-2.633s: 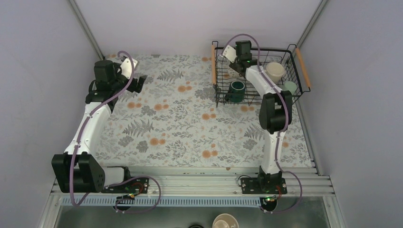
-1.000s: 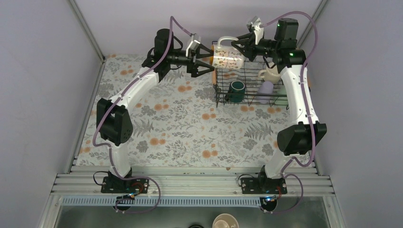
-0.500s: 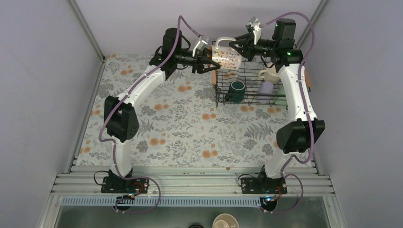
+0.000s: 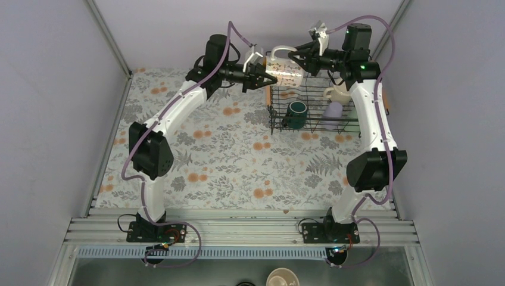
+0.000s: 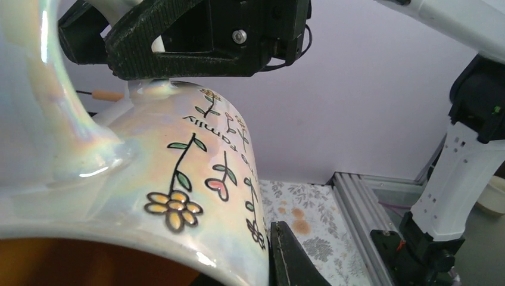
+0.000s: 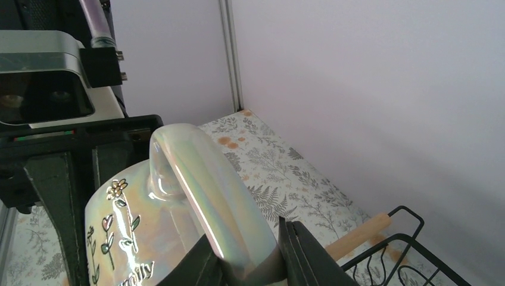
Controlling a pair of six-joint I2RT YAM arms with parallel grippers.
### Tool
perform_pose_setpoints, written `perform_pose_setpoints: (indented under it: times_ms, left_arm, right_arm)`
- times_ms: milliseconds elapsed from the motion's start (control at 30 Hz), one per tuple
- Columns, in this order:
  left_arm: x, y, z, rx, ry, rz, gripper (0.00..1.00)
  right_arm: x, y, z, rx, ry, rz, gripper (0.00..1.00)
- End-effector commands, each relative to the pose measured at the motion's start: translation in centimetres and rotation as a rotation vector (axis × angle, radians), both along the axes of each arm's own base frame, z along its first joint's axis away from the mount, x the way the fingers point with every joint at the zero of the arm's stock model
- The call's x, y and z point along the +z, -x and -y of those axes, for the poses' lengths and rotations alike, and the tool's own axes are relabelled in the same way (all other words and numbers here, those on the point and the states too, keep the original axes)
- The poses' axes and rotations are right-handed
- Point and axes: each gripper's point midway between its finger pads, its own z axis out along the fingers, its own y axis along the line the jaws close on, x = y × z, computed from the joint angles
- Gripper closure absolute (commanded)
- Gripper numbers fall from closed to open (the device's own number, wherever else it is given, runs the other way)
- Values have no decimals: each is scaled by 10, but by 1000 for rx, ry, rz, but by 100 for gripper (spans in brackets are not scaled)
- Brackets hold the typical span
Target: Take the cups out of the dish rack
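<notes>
My left gripper swings away from the dish rack [image 4: 315,128] next and down onto the mat's far corner to release the floral mug, since that corner lies bare.
The floral mug [image 4: 287,72] hangs on its side in the air above the left edge of the dish rack [image 4: 315,128], held between both arms. My left gripper [image 4: 265,77] is shut on its rim, one finger [image 5: 292,257] pressed on the outer wall, the other hidden inside the orange interior. From the other side, my right gripper [image 6: 250,257] is shut around the mug's handle [image 6: 202,190]. In the rack stand a dark green mug [image 4: 296,111], a lavender tumbler [image 4: 333,111] and a cream mug [image 4: 338,92].
The rack's wooden handle [image 6: 363,233] lies just below the held mug. The floral mat [image 4: 226,155] spreads to the left of the rack. Grey walls close in behind and at both sides. A tan cup [image 4: 281,278] sits below the table's near rail.
My right arm lifted the floral mug out of the rack. My left gripper came in wide open from the left and closed on the mug's rim.
</notes>
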Motion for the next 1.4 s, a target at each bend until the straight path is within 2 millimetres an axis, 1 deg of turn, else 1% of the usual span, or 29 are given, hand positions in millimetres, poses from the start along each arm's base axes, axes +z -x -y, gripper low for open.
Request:
perform_pose_setpoints:
  times_ms: [0, 67, 133, 267, 333, 367, 433, 467, 500, 567, 667, 733, 767, 800, 867, 933, 967, 1100, 1200, 1233, 1367]
  left_arm:
    - [19, 4, -9, 79, -58, 103, 98]
    - [20, 6, -13, 98, -73, 124, 98]
    - [22, 7, -17, 127, -88, 151, 98]
    - [22, -2, -31, 243, -167, 229, 98]
    - [23, -10, -43, 319, -224, 284, 98]
    - [22, -17, -51, 375, -264, 312, 98]
    - [22, -32, -71, 488, -347, 374, 98]
    - [20, -42, -85, 557, -403, 409, 98]
    - [20, -51, -98, 619, -455, 443, 98]
    - [15, -69, -132, 730, -577, 489, 98]
    - [4, -95, -194, 834, -735, 494, 98]
    - [-10, -111, -239, 885, -851, 489, 98]
    - [-19, -121, -273, 942, -927, 480, 98]
    - [-28, -127, -296, 972, -987, 477, 98]
    - [-45, -132, -335, 1003, -1080, 459, 98]
    - [-65, -131, -363, 988, -1160, 435, 97]
    - [-78, -128, -374, 964, -1206, 416, 98]
    - [-143, -113, -410, 842, -1420, 314, 98]
    - [-174, -103, -434, 778, -1512, 267, 98]
    - [-182, -100, -439, 753, -1524, 248, 98]
    - [-215, -84, -444, 620, -1506, 143, 98]
  right_arm:
    - [31, 8, 0, -3, 3, 119, 66]
    - [30, 6, 4, -37, 23, 122, 46]
    - [28, 4, 9, -76, 53, 127, 35]
    - [19, -2, 25, -181, 143, 134, 23]
    - [11, -7, 36, -255, 195, 128, 20]
    - [5, -11, 42, -291, 227, 120, 20]
    - [-10, -20, 59, -380, 309, 99, 19]
    - [-17, -23, 64, -401, 342, 85, 18]
    - [-27, -28, 74, -447, 394, 70, 18]
    - [-49, -35, 89, -500, 489, 26, 18]
    - [-81, -42, 106, -546, 603, -39, 17]
    - [-93, -44, 111, -550, 643, -58, 17]
    - [-97, -44, 112, -549, 654, -64, 17]
    - [-101, -44, 112, -546, 661, -66, 17]
    - [-104, -43, 112, -538, 663, -68, 17]
    - [-107, -42, 110, -528, 662, -73, 17]
    - [-108, -41, 110, -523, 662, -76, 17]
    - [-106, -39, 107, -511, 655, -78, 17]
    - [-101, -36, 106, -502, 651, -74, 17]
    - [-100, -35, 106, -499, 651, -73, 17]
    - [-96, -31, 105, -489, 656, -70, 17]
